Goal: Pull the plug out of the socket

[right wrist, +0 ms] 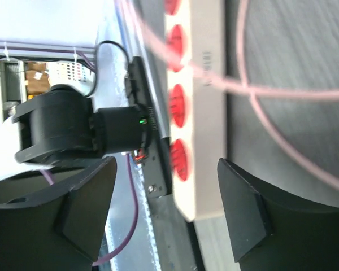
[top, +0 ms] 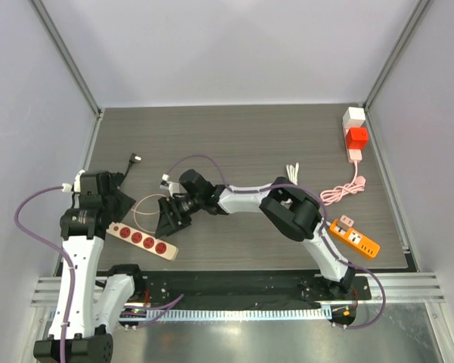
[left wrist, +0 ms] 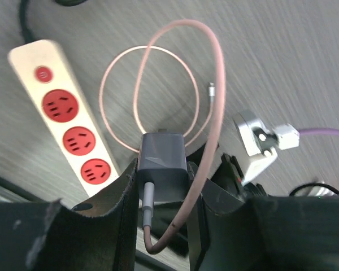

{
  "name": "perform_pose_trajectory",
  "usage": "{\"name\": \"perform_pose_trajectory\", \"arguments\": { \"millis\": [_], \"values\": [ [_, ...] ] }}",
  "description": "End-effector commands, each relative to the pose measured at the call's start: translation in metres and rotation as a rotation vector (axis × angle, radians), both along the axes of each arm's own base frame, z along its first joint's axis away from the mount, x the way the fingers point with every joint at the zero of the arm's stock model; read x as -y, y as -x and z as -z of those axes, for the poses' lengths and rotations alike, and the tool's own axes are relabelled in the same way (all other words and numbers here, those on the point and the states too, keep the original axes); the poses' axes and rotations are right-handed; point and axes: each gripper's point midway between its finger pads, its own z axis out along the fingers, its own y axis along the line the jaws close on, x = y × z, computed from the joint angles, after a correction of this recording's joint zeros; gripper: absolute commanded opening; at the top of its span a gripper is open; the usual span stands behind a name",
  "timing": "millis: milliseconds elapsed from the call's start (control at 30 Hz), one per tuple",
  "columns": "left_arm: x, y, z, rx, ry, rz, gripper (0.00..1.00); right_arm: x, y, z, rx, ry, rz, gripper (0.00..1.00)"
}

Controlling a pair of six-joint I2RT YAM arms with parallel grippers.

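Observation:
My left gripper will carry the plug outward, to its right in the top view, then lower it and let it go, because the table there is bare and clear of the power strip.
My left gripper (left wrist: 161,195) is shut on a grey charger plug (left wrist: 163,161) and holds it above the table, clear of the sockets. A pink cable (left wrist: 214,90) runs from the plug's rear and loops over the table. The cream power strip with red sockets (left wrist: 68,121) lies to the plug's left; it also shows in the top view (top: 142,240). My right gripper (right wrist: 166,169) is open, its jaws standing either side of the strip's end (right wrist: 206,141). In the top view the left gripper (top: 117,200) and right gripper (top: 170,218) sit just behind the strip.
An orange power strip (top: 356,240) lies at the right front. White and red adapters (top: 355,136) with a pink cord (top: 340,190) sit at the back right. A white cable (top: 292,172) lies mid-table and a black plug lead (top: 132,162) at the left.

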Motion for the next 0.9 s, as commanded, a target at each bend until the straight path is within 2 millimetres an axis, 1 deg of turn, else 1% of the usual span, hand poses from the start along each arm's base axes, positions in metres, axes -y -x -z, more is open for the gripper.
{"name": "perform_pose_trajectory", "arguments": {
  "millis": [0,33,67,100,133,167,200,233,267,300,333,367,400,433,467,500,533,567,600,633,667,700,733,767,800,833,867],
  "values": [
    [0.015,-0.022,-0.027,0.137,0.018,0.118,0.0,0.008,-0.012,-0.056,0.13,-0.086,0.031,0.78],
    [0.019,-0.025,-0.03,0.158,0.031,0.136,0.0,0.02,-0.015,-0.059,0.152,-0.079,0.049,0.79],
    [0.02,-0.027,-0.031,0.162,0.036,0.145,0.0,0.029,-0.029,-0.057,0.171,-0.063,0.097,0.79],
    [0.025,-0.028,-0.032,0.164,0.051,0.17,0.0,0.04,-0.036,-0.053,0.183,-0.037,0.129,0.8],
    [0.03,-0.031,-0.034,0.176,0.06,0.198,0.0,0.057,-0.039,-0.054,0.226,-0.019,0.149,0.8],
    [0.038,-0.032,-0.038,0.187,0.09,0.24,0.0,0.069,-0.048,-0.049,0.26,0.015,0.179,0.8],
    [0.043,-0.034,-0.041,0.198,0.106,0.264,0.0,0.091,-0.072,-0.037,0.307,0.11,0.279,0.8],
    [0.048,-0.036,-0.043,0.207,0.115,0.293,0.0,0.109,-0.077,-0.022,0.336,0.178,0.316,0.8],
    [0.051,-0.041,-0.049,0.235,0.124,0.312,0.0,0.126,-0.089,-0.025,0.416,0.225,0.357,0.81],
    [0.057,-0.042,-0.051,0.246,0.139,0.341,0.0,0.147,-0.106,-0.014,0.479,0.325,0.447,0.82],
    [0.059,-0.044,-0.053,0.254,0.146,0.347,0.0,0.163,-0.107,-0.001,0.499,0.384,0.474,0.86],
    [0.062,-0.049,-0.059,0.278,0.149,0.358,0.0,0.171,-0.111,-0.006,0.531,0.392,0.493,0.89],
    [0.067,-0.051,-0.063,0.289,0.156,0.379,0.0,0.182,-0.119,-0.002,0.558,0.434,0.541,0.9],
    [0.077,-0.053,-0.066,0.297,0.162,0.415,0.0,0.192,-0.121,0.004,0.568,0.465,0.565,0.91],
    [0.082,-0.06,-0.07,0.296,0.17,0.422,0.0,0.198,-0.124,0.005,0.573,0.483,0.596,0.92],
    [0.096,-0.061,-0.074,0.302,0.172,0.469,0.0,0.205,-0.131,0.005,0.573,0.507,0.651,0.93],
    [0.101,-0.067,-0.076,0.301,0.152,0.471,0.0,0.212,-0.136,0.008,0.572,0.527,0.682,0.96],
    [0.109,-0.075,-0.082,0.3,0.14,0.488,0.0,0.216,-0.138,0.01,0.568,0.537,0.698,0.96],
    [0.128,-0.075,-0.085,0.302,0.123,0.543,0.0,0.217,-0.142,0.01,0.562,0.526,0.728,0.96],
    [0.131,-0.082,-0.088,0.308,0.082,0.535,0.0,0.227,-0.145,0.016,0.552,0.543,0.758,0.96],
    [0.144,-0.091,-0.092,0.301,0.073,0.563,0.0,0.23,-0.146,0.016,0.536,0.54,0.774,0.96],
    [0.157,-0.094,-0.094,0.304,0.049,0.594,0.0,0.231,-0.148,0.015,0.525,0.523,0.787,0.96],
    [0.163,-0.102,-0.098,0.321,0.035,0.602,0.0,0.233,-0.149,0.011,0.516,0.49,0.809,0.96],
    [0.18,-0.112,-0.098,0.322,0.031,0.643,0.0,0.238,-0.154,0.008,0.514,0.47,0.837,0.96],
    [0.189,-0.119,-0.099,0.334,0.033,0.658,0.0,0.243,-0.156,0.007,0.517,0.469,0.856,0.96],
    [0.199,-0.131,-0.105,0.372,0.034,0.664,0.0,0.25,-0.155,0.004,0.528,0.468,0.868,0.96],
    [0.209,-0.138,-0.114,0.402,0.026,0.672,0.0,0.26,-0.162,0.003,0.537,0.479,0.903,0.96]
  ]
}}
